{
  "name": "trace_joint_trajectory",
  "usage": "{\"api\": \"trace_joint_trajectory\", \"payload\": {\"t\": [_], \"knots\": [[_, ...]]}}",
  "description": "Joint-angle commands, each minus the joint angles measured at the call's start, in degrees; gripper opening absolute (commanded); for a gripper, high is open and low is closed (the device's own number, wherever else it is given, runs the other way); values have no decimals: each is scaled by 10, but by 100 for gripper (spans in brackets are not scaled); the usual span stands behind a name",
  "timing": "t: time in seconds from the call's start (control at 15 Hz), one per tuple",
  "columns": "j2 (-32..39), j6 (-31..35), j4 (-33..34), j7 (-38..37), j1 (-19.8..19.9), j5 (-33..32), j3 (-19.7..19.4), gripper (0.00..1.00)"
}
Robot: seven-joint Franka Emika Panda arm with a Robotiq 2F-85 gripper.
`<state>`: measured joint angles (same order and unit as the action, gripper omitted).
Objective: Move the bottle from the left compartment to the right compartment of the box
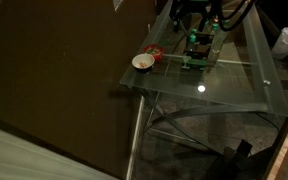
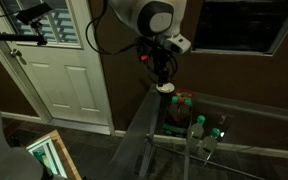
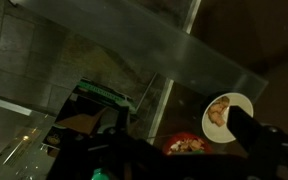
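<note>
My gripper turns and moves toward the box next, since the gripper is askew to the box. It then goes down onto the bottle's green top [image 1: 193, 37] [image 3: 99, 174].
The green box [image 1: 196, 58] stands on the glass table [image 1: 234, 85]; it also shows in an exterior view [image 2: 176, 122] and at the left of the wrist view [image 3: 104, 95]. A slim pale greenish bottle [image 2: 197, 121] stands upright in it, and which compartment it is in I cannot tell. It also shows in an exterior view [image 1: 195, 43]. My gripper [image 2: 164, 76] hangs high above the table, apart from the box and nearer the white bowl. It looks open and empty, with dark fingers at the bottom of the wrist view [image 3: 174, 160].
A white bowl with food [image 3: 228, 115] and a small red dish [image 3: 187, 146] sit beside the box near the table's edge; both show in an exterior view, the bowl [image 1: 142, 62] and the dish [image 1: 154, 53]. A white door [image 2: 59, 70] stands behind the table.
</note>
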<state>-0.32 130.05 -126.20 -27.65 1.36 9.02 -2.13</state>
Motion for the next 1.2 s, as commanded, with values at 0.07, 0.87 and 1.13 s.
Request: {"api": "trace_joint_trajectory", "payload": {"t": [0.07,0.87,1.13], "knots": [[29,99,-10,-139,2,-29,-4,100],[62,101,1,-205,2,-67,-16,100],[78,72,11,-218,5,-70,-24,100]]}}
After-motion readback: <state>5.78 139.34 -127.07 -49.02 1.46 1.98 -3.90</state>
